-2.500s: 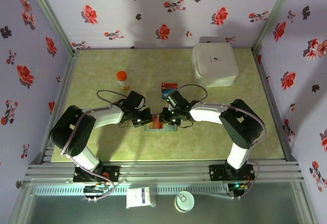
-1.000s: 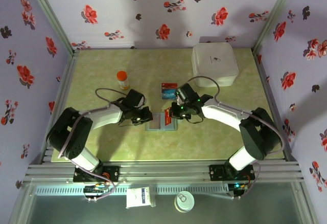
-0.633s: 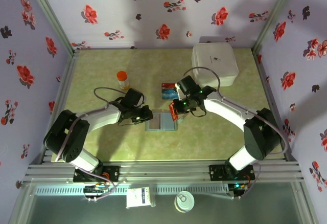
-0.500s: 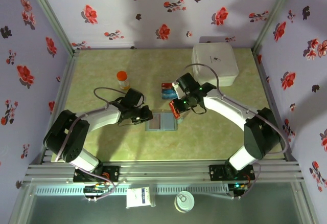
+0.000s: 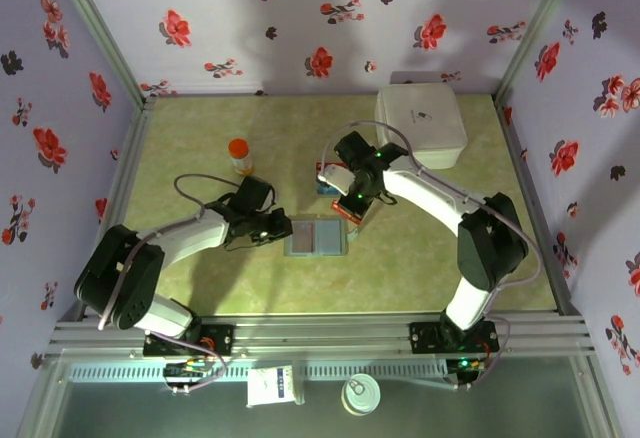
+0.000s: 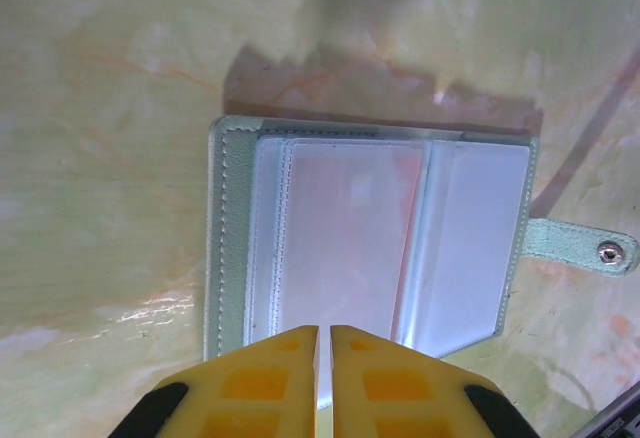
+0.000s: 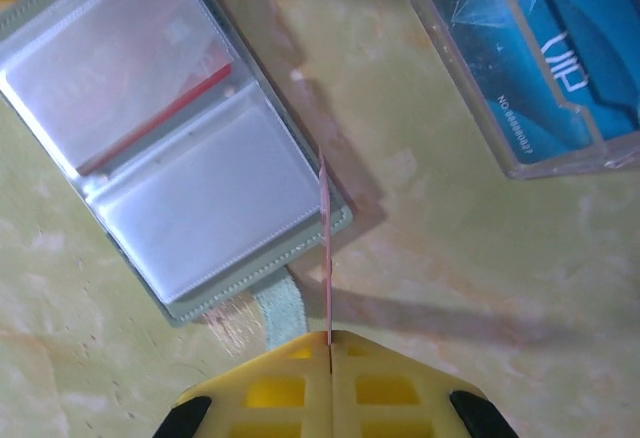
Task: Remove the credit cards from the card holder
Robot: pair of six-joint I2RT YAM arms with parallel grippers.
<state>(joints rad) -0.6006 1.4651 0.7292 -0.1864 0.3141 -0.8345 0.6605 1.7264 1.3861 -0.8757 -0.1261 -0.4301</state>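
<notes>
The teal card (image 7: 540, 58) fills the near section of the clear case, so the robot's right gripper will next carry the thin card outward over the far section of the clear case and let go of it.
The card holder (image 5: 316, 236) lies open and flat on the table, its clear sleeves up (image 6: 370, 243). A red-orange card (image 7: 165, 108) shows under one sleeve. My left gripper (image 6: 324, 328) sits at the holder's left edge (image 5: 283, 228), jaws closed to a thin slit over that edge. Just off the holder's far right corner, my right gripper (image 5: 351, 201) is shut on a red-orange credit card (image 7: 325, 248), which stands on edge above the table. A teal card (image 7: 540, 58) rests in a clear plastic case (image 5: 331, 175) just beyond.
A large white square box (image 5: 420, 125) stands at the back right. An orange bottle (image 5: 240, 155) stands left of the clear case. The holder's snap strap (image 6: 580, 248) sticks out on its right side. Flowered walls close the table in.
My right gripper has lifted the red-orange card off the holder and carried it back and right, toward the clear case. The left gripper has stayed at the holder's edge.
</notes>
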